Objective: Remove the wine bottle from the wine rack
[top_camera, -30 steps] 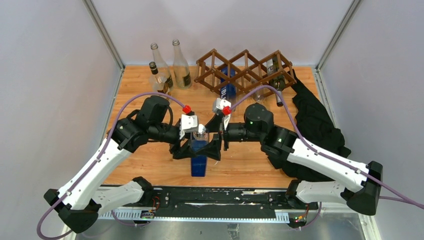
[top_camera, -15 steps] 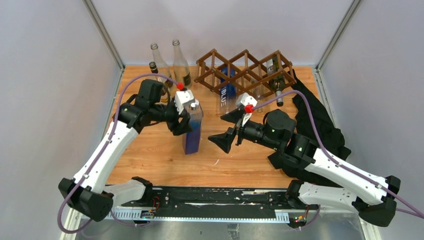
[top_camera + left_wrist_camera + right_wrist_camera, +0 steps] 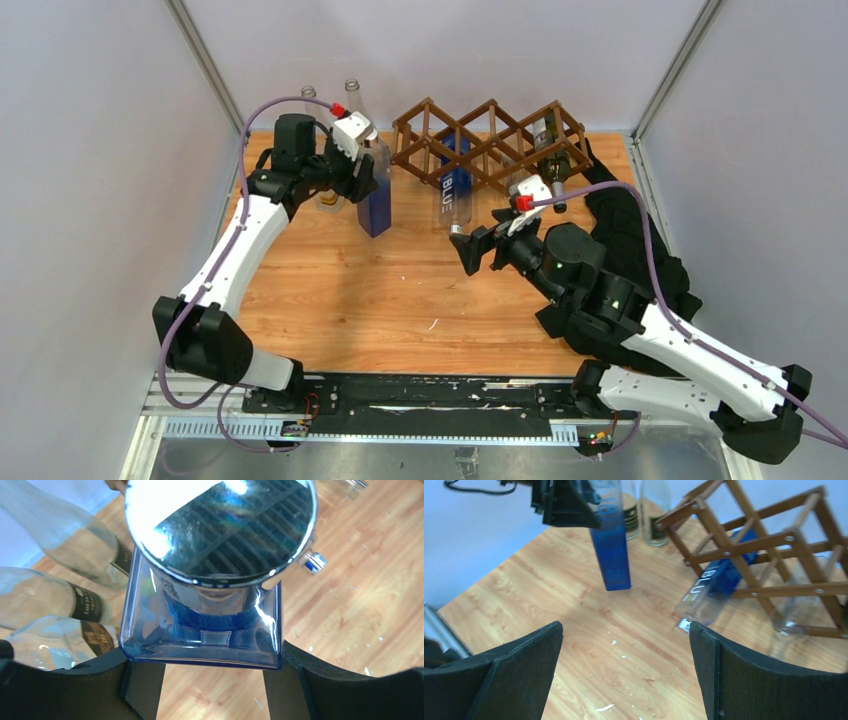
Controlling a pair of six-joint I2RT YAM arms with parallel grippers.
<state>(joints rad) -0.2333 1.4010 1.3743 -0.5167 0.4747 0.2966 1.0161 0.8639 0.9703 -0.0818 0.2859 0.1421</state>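
I will lower my left gripper outward next, toward the tabletop beside the clear labelled bottles, and let go, because the square blue wine bottle [image 3: 377, 205] is hanging upright above the tabletop.
The brown wine rack [image 3: 492, 140] stands at the back of the table. It holds a blue wine bottle marked BLU [image 3: 453, 192], a clear bottle and a dark-labelled one [image 3: 549, 148]. My left gripper [image 3: 365, 172] is shut on a square blue wine bottle [image 3: 377, 205], upright at the back left, away from the rack. In the left wrist view this gripper [image 3: 212, 680] has a finger [image 3: 145, 690] at each lower corner of the bottle [image 3: 200, 630]. My right gripper [image 3: 480, 243] is open and empty in front of the rack. In its own view that gripper [image 3: 626, 670] faces the BLU bottle [image 3: 719, 580].
Clear labelled bottles [image 3: 357, 100] stand at the back left, close beside the held bottle, and show as clear bottles [image 3: 75, 545] in the left wrist view. A black cloth [image 3: 640, 250] lies along the right side. Grey walls and metal posts enclose the table.
My left arm has carried the square blue bottle from the front middle to the back left. The right gripper drew away from it, opened wider and swung towards the rack.
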